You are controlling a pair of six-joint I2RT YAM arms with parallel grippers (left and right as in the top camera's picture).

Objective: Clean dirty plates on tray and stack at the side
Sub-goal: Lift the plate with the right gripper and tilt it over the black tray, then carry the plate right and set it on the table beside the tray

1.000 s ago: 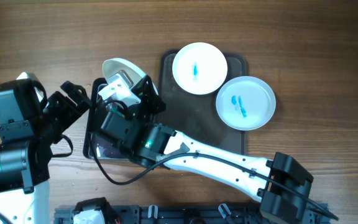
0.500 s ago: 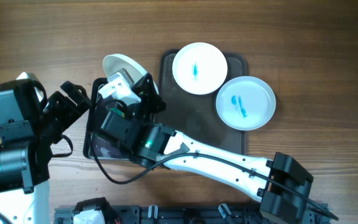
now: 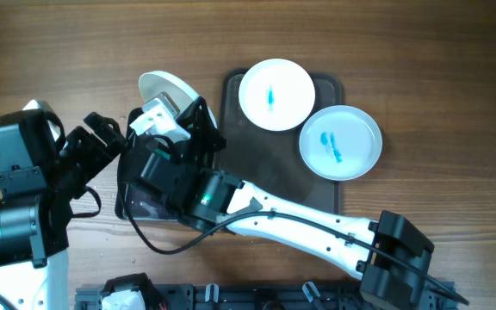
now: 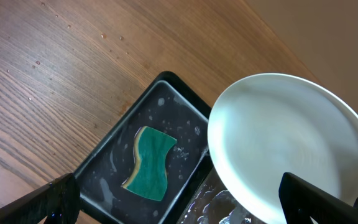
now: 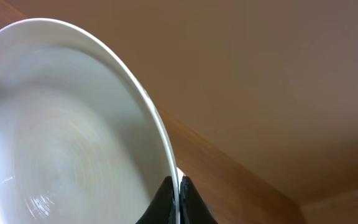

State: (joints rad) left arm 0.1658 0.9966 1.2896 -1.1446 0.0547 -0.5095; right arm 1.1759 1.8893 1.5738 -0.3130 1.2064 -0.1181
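I will next carry the plate in my right gripper past the smeared ones and down onto bare wood, which is below it and to its right in the overhead view.
My right gripper (image 3: 182, 120) (image 5: 178, 198) is shut on the rim of a white plate (image 3: 162, 89) (image 5: 61, 124) and holds it tilted above the black wash basin (image 3: 127, 202). The same plate fills the right of the left wrist view (image 4: 291, 143). Two white plates with blue smears sit on the dark tray (image 3: 265, 164): one at the top (image 3: 276, 94), one at the right edge (image 3: 340, 141). My left gripper (image 4: 179, 205) is open and empty over a small black tray (image 4: 98, 171) holding a green sponge (image 4: 151, 163).
The right arm (image 3: 300, 224) reaches diagonally across the table's front to the basin. The left arm's body (image 3: 24, 189) stands at the left edge. Water droplets lie on the wooden table (image 4: 42, 56) beside the sponge tray.
The held plate has shifted slightly left and up over the basin. The left arm and the two plates on the tray have not moved.
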